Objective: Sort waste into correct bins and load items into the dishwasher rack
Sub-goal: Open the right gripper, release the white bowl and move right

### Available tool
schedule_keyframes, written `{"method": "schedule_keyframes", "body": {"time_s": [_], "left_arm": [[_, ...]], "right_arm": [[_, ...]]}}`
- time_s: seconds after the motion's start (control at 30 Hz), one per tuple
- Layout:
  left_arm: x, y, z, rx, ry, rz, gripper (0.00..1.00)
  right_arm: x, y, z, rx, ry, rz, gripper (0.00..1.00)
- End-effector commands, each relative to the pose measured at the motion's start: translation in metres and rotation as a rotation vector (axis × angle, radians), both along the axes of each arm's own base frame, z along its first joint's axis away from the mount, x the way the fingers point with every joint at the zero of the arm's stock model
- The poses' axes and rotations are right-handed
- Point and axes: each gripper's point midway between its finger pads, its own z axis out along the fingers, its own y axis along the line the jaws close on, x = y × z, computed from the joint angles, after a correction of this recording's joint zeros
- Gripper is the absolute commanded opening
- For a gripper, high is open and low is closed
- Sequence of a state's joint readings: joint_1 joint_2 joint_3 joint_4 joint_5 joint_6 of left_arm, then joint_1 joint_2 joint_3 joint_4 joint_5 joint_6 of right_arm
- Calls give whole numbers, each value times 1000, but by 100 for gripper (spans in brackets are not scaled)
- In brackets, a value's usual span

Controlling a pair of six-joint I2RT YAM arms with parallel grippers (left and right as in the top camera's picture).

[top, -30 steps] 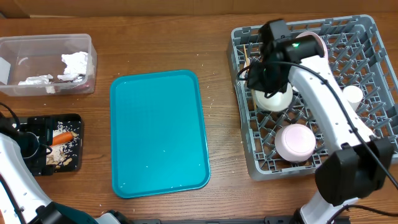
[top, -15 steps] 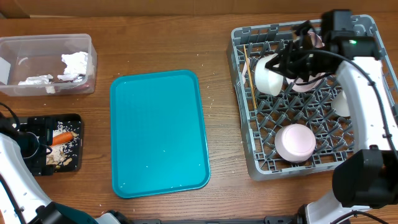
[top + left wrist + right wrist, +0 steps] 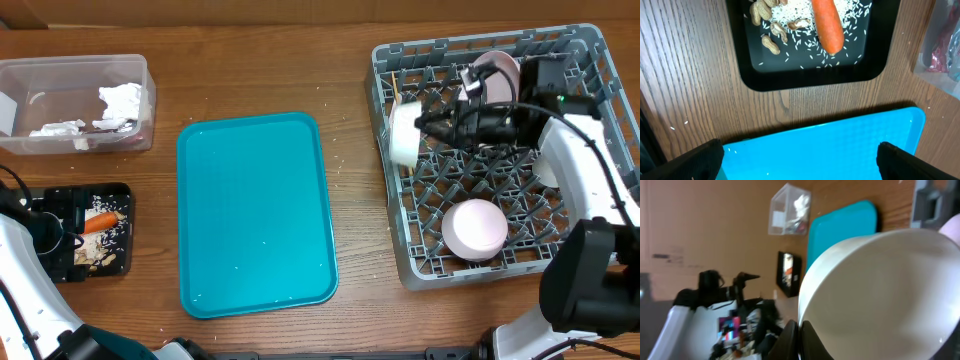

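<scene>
The right gripper lowers the white bowl [image 3: 403,135] next, tips it opening down and frees the bowl's rim beside the upturned pink bowl. This is because the rack wires there stand empty.
My right gripper [image 3: 428,124] is shut on the rim of a white bowl [image 3: 403,135], held on edge over the left side of the grey dishwasher rack [image 3: 590,45]. In the right wrist view the bowl [image 3: 880,295] fills the lower right of the frame, with both fingers [image 3: 800,341] pinching its rim. A pink bowl [image 3: 497,70], an upturned pink bowl [image 3: 475,228] and chopsticks [image 3: 397,88] lie in the rack. My left gripper [image 3: 807,167] is open and empty above the black tray [image 3: 805,80] that holds a carrot [image 3: 827,22], peanuts and rice.
The teal tray [image 3: 255,210] lies mid-table. A clear bin [image 3: 75,100] with crumpled paper stands at the back left. The black tray [image 3: 95,240] sits at the left front. A white cup [image 3: 545,165] sits in the rack behind my right arm.
My right gripper lifted the white bowl from the rack, turned it onto its edge and shifted it toward the rack's left side. The left arm has not moved.
</scene>
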State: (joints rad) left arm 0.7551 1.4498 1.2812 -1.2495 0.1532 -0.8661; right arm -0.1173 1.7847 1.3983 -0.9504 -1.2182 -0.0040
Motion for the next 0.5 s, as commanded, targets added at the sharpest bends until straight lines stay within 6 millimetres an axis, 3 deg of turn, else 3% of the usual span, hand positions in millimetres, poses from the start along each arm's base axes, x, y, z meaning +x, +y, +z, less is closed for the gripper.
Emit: {"method": "schedule_keyframes", "body": {"time_s": [0.0,0.17,0.27,0.47], "left_arm": [[-3,1,-2,-1,13,22,100],[-3,1,-2,-1,13,22,100],[-3,1,-2,-1,13,22,100],[-3,1,-2,-1,13,22,100]], "right_arm": [[-10,4,16,109,-41,32,4],[-8,0,10,76,-37,16,4],[-1,-18,-7,-15,36,-65,4],[-2,-29,-12,-31,70,-98,4]]}}
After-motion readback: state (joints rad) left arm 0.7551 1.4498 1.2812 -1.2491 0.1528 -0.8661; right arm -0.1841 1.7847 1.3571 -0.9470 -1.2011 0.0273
